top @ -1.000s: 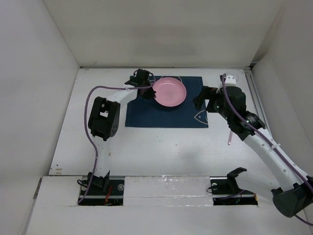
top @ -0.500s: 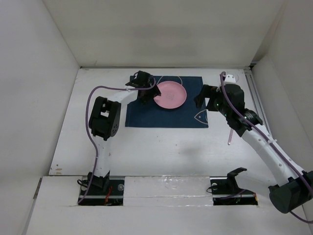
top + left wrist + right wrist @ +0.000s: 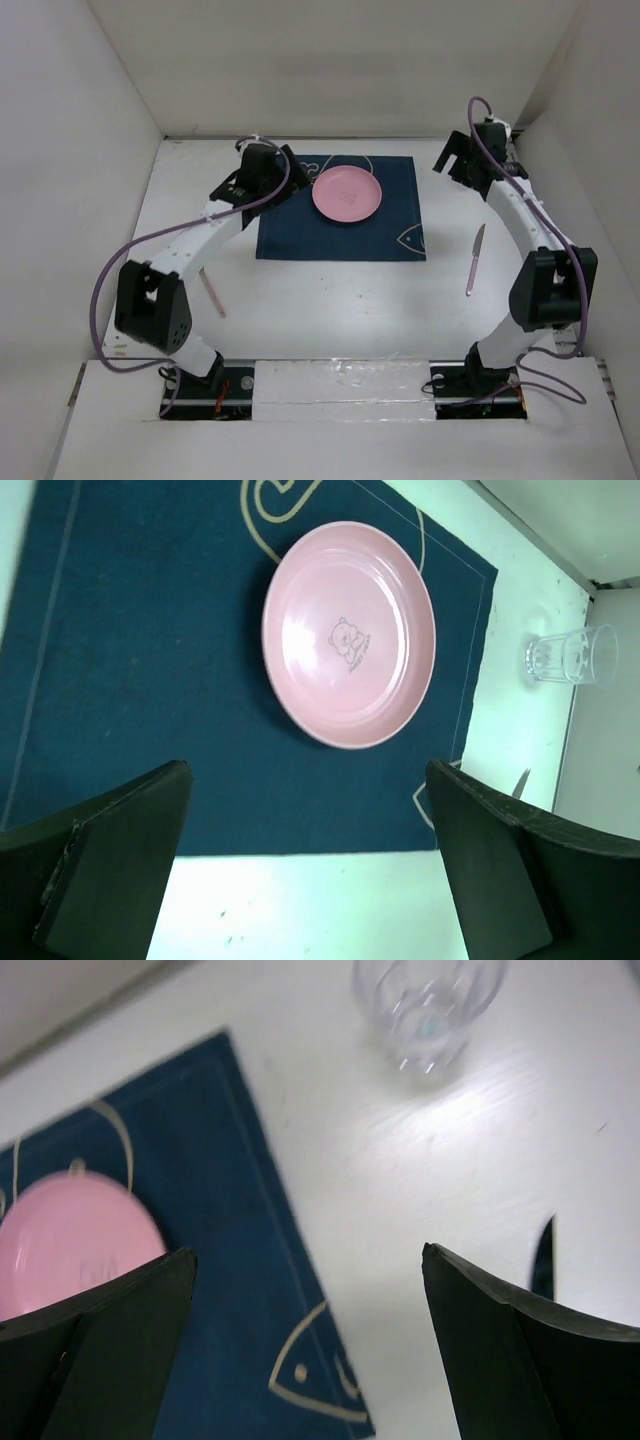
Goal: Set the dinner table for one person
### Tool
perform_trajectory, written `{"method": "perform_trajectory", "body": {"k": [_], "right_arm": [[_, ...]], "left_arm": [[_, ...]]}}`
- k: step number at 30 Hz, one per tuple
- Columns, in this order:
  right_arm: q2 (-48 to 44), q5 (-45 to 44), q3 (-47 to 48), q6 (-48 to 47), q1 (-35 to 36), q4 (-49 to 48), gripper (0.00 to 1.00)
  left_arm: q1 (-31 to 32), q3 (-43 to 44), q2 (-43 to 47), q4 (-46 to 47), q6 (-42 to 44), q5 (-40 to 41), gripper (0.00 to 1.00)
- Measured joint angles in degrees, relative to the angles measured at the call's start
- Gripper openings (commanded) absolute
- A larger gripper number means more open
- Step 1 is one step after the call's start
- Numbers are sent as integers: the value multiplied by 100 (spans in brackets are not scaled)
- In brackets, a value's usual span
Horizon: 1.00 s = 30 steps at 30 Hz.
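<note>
I need to move my right gripper outward and down to the open-topped clear glass standing there next. My fingers should go on either side of the glass's side away from the mat.
The dinner table is a white tabletop with a dark-blue placemat at its back middle. A pink plate lies flat on the mat's far half and shows in the left wrist view as the plate. My left gripper hangs open and empty over the mat's left edge, apart from the plate; its own view shows the left gripper well above the mat. My right gripper is open and empty at the back right, near a clear glass.
A knife with a pink handle lies right of the mat. A thin pink utensil lies left of the mat, near the left arm. The clear glass stands beyond the mat's far right corner. White walls close three sides.
My left gripper opened, let go of the plate's left rim and drew back left and upward. The right arm swung from beside the mat to the back right corner.
</note>
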State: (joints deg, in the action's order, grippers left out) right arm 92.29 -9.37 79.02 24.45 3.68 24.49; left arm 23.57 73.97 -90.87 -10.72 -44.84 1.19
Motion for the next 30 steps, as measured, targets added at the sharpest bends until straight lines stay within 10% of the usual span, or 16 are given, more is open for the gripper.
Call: {"method": "perform_trajectory", "body": {"k": [19, 23, 26, 27, 30], "right_arm": [[3309, -608, 3047, 109, -1287, 787, 70], [3661, -411, 3311, 87, -1390, 789, 55], [3751, -240, 3342, 57, -1381, 769, 25], [3751, -212, 3335, 48, -1377, 754, 0], [3742, -105, 3261, 72, -1353, 634, 0]], "left_arm": [[125, -1235, 811, -160, 284, 269, 100], [146, -1235, 678, -140, 341, 256, 100], [146, -1235, 562, -140, 367, 249, 100], [146, -1235, 538, -138, 382, 249, 100], [146, -1235, 485, -133, 407, 249, 100]]}}
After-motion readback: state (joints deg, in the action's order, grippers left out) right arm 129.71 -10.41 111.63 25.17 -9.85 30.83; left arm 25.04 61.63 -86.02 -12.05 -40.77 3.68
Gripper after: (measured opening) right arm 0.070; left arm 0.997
